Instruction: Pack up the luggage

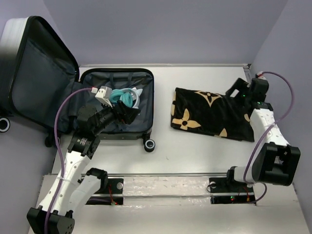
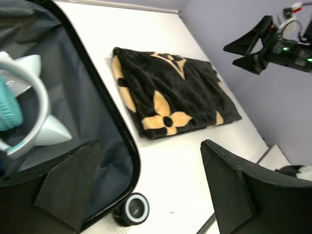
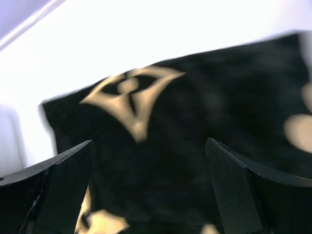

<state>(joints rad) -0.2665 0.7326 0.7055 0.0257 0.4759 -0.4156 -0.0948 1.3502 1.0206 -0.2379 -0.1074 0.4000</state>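
Note:
The right gripper brings its open fingers down and back onto the cloth's end farthest from the luggage (image 1: 240, 112) (image 3: 279, 114) next.
The luggage lies open at the left, lid (image 1: 39, 78) propped up and grey-lined base (image 1: 144, 124) flat on the table. White and teal headphones (image 1: 127, 97) lie in the base. My left gripper (image 1: 127, 113) is open and empty over the base, beside the headphones (image 2: 24, 112). The left wrist view shows the base's rim (image 2: 127, 146) between its fingers. A folded black cloth with tan flowers (image 1: 212, 114) lies on the table to the right. My right gripper (image 1: 235, 90) is open and empty well above the cloth's far right part (image 3: 195, 122).
A luggage wheel (image 1: 149, 145) sticks out at the base's near right corner and shows in the left wrist view (image 2: 132, 209). Purple walls close the back and right sides. A metal rail (image 1: 165, 185) runs along the near edge between the arm bases.

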